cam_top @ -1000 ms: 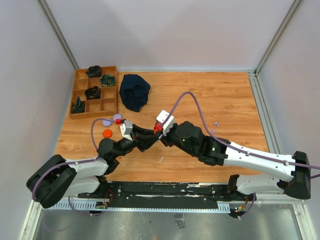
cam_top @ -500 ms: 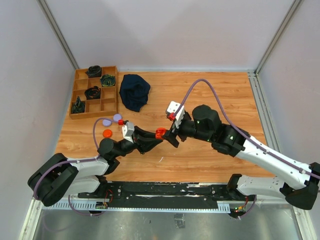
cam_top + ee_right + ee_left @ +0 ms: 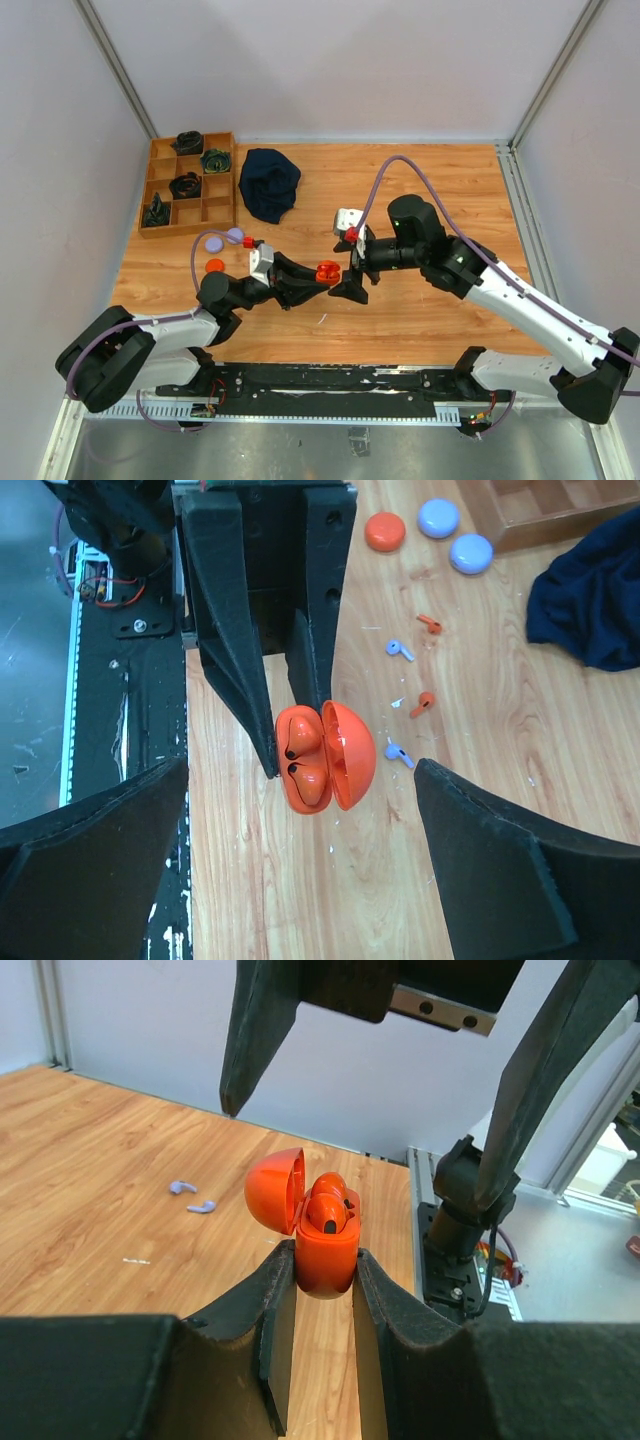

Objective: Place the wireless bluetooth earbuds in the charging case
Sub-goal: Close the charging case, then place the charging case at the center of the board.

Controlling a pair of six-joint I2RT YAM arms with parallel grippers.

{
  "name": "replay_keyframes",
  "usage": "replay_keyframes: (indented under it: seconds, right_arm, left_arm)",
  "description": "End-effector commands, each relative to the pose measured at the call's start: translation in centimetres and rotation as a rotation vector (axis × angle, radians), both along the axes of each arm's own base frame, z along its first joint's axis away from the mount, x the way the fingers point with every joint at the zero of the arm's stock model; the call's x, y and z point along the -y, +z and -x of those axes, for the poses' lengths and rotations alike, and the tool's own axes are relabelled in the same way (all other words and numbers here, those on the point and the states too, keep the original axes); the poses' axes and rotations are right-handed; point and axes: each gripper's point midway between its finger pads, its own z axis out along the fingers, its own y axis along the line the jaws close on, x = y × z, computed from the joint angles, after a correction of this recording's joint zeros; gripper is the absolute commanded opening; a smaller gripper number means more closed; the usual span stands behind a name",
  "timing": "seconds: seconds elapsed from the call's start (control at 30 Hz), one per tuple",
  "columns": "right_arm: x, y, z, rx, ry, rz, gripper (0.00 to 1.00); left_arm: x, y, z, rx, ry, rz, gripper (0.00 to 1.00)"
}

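The robot's left gripper will move down and back to the bare wood below as it lets go of the base of the case, since both orange earbuds are in the case's sockets.
My left gripper is shut on the base of the orange charging case, which it holds above the table. The case's lid stands open. Two orange earbuds sit in the case's sockets. My right gripper is open wide, one finger on either side of the case and well apart from it. In the top view the case hangs between the two gripper tips. Loose orange earbuds and lavender earbuds lie on the table beneath.
An orange disc and two lavender discs lie near the wooden divided tray. A dark blue cloth is bunched beside the tray. Two more lavender earbuds lie on the wood farther out.
My right gripper has opened wide and drawn back to the right, away from the case. The left gripper has carried the case slightly right, still shut on it.
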Motion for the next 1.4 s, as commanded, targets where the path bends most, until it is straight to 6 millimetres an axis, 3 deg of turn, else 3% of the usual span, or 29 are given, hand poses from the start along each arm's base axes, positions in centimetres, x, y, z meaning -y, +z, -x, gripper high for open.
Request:
replay_keyframes:
  seconds: [0.0,0.17,0.47,0.83,1.07,1.23,1.37]
  right_arm:
    - [-0.1,-1.9,0.5,-0.029,0.075,0.030,0.97]
    - [-0.4,-3.2,1.0,-0.070,0.115,0.046,0.96]
    - [0.0,-3.1,2.8,-0.113,0.173,0.041,0.91]
    - [2.0,-4.1,1.8,-0.083,0.035,0.088,0.91]
    - [5.7,-4.5,-1.9,-0.008,-0.301,0.143,0.91]
    - [9.5,-5.2,-3.9,0.044,-0.542,0.183,0.92]
    - [12.0,-5.5,-4.0,0.075,-0.651,0.192,0.92]
  left_arm:
    - [0.4,1.2,0.3,0.036,-0.029,0.018,0.00]
    - [0.3,1.3,0.2,0.018,-0.024,0.025,0.00]
    - [0.6,-0.2,-1.6,-0.138,0.039,0.004,0.00]
    - [1.3,-2.9,-3.3,-0.342,0.084,-0.047,0.02]
    - [1.7,-6.7,-2.8,-0.605,0.070,-0.119,0.03]
    - [2.8,-11.2,-0.6,-0.824,0.041,-0.222,0.06]
    - [3.7,-14.3,1.1,-0.955,0.031,-0.291,0.08]
